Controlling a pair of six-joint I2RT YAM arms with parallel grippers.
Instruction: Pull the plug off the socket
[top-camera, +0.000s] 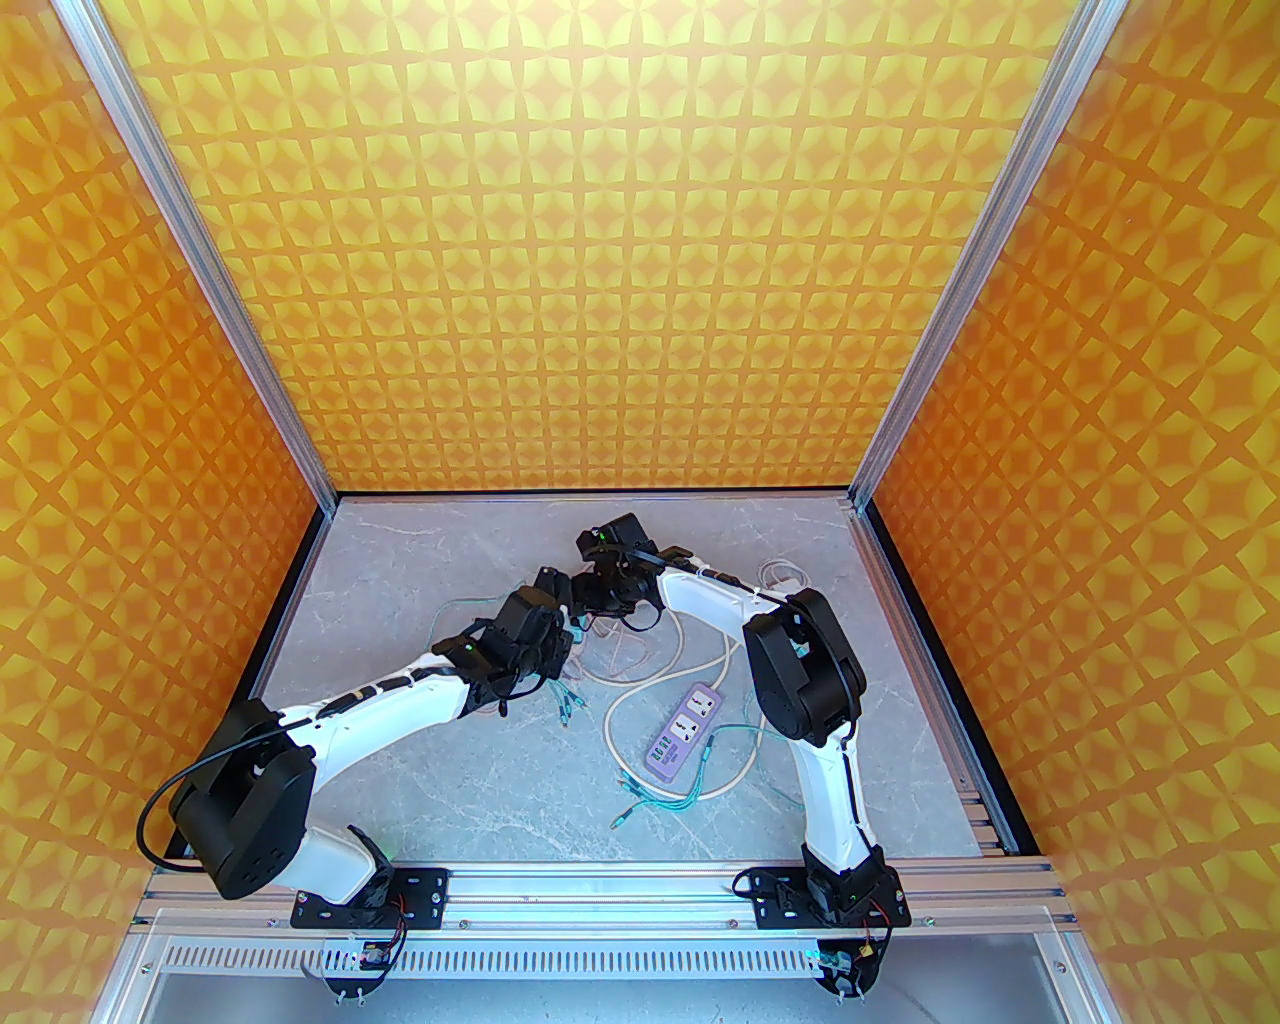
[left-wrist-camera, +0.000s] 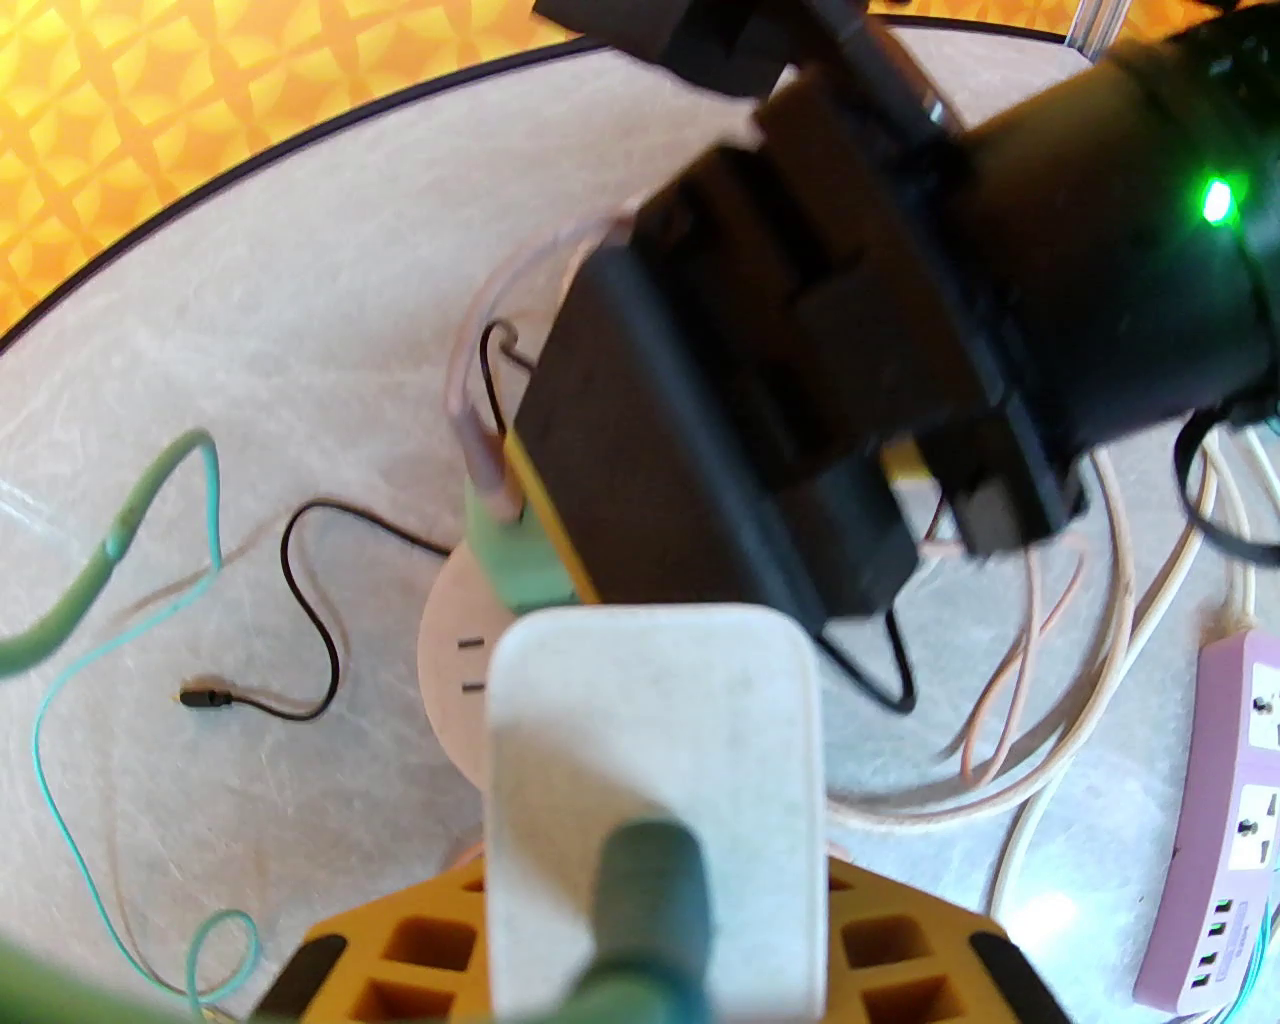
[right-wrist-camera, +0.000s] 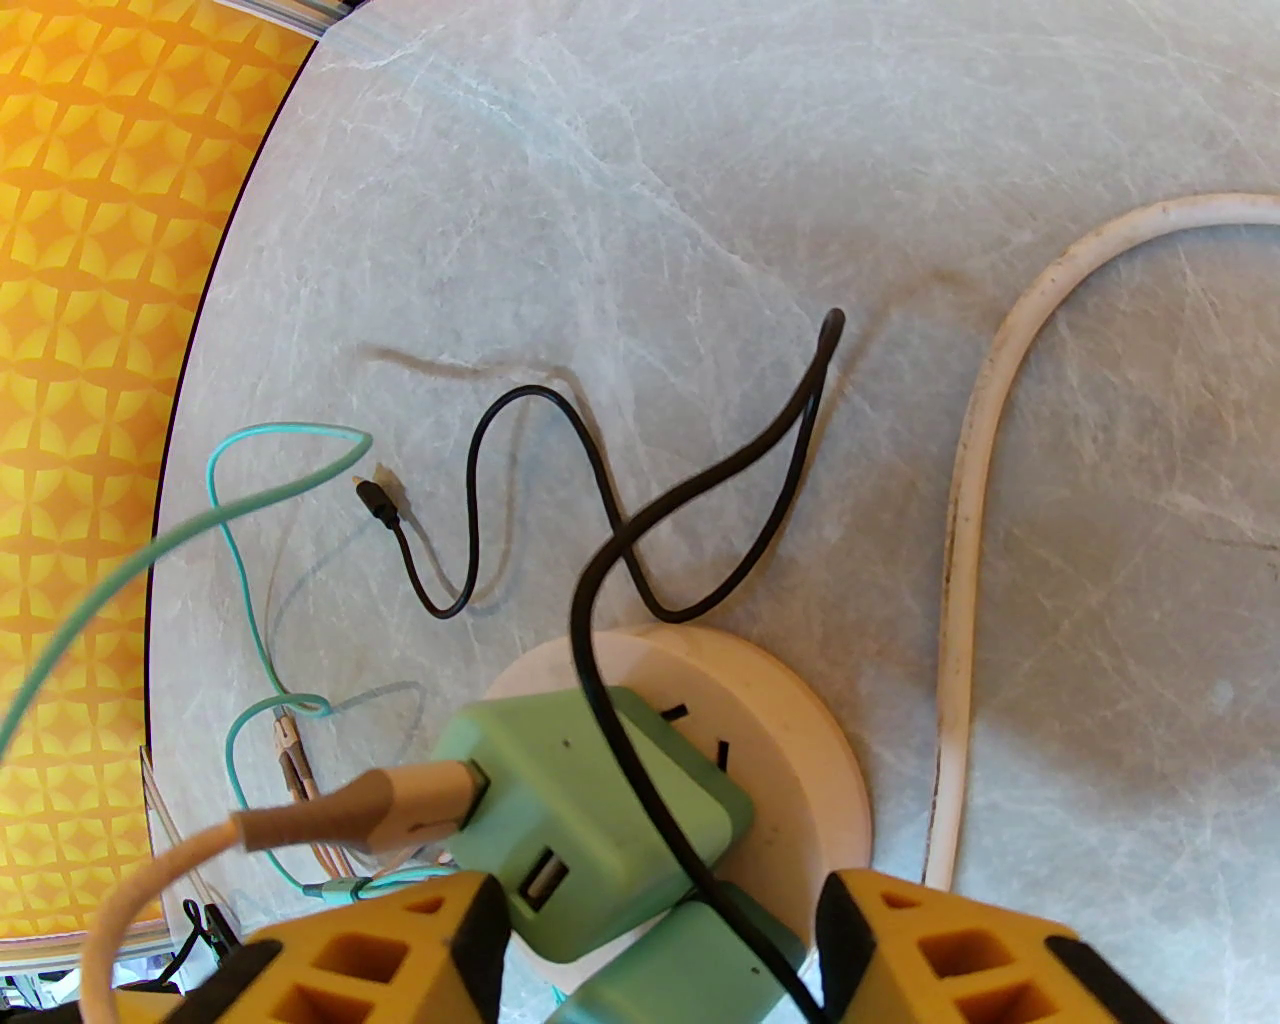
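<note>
My left gripper already holds the plug up off the socket (left-wrist-camera: 450, 640) and should carry it past the black cable. Then it should bring the plug down to open marble.
A round cream socket (left-wrist-camera: 450, 640) (right-wrist-camera: 800, 740) lies on the marble table. A white plug (left-wrist-camera: 650, 720) with a thick green cable is up off it, and my left gripper (left-wrist-camera: 655, 890) (top-camera: 562, 640) is shut on that plug, yellow fingers (left-wrist-camera: 400, 950) against its sides. A green adapter (right-wrist-camera: 590, 790) (left-wrist-camera: 510, 560) is still plugged into the socket, with a beige USB lead (right-wrist-camera: 400, 800) in its face. My right gripper (right-wrist-camera: 660, 900) (top-camera: 605, 600) hovers over the green adapter, open. Its left finger overlaps the adapter's corner, and a gap shows at the right finger (right-wrist-camera: 900, 940).
A loose black cable (right-wrist-camera: 480, 480) (left-wrist-camera: 300, 620) and thin teal cables (right-wrist-camera: 250, 470) (left-wrist-camera: 60, 700) trail across the table left of the socket. A thick white cord (right-wrist-camera: 975, 480) curves on the right. A purple power strip (top-camera: 683, 733) (left-wrist-camera: 1225, 830) lies nearer the right arm.
</note>
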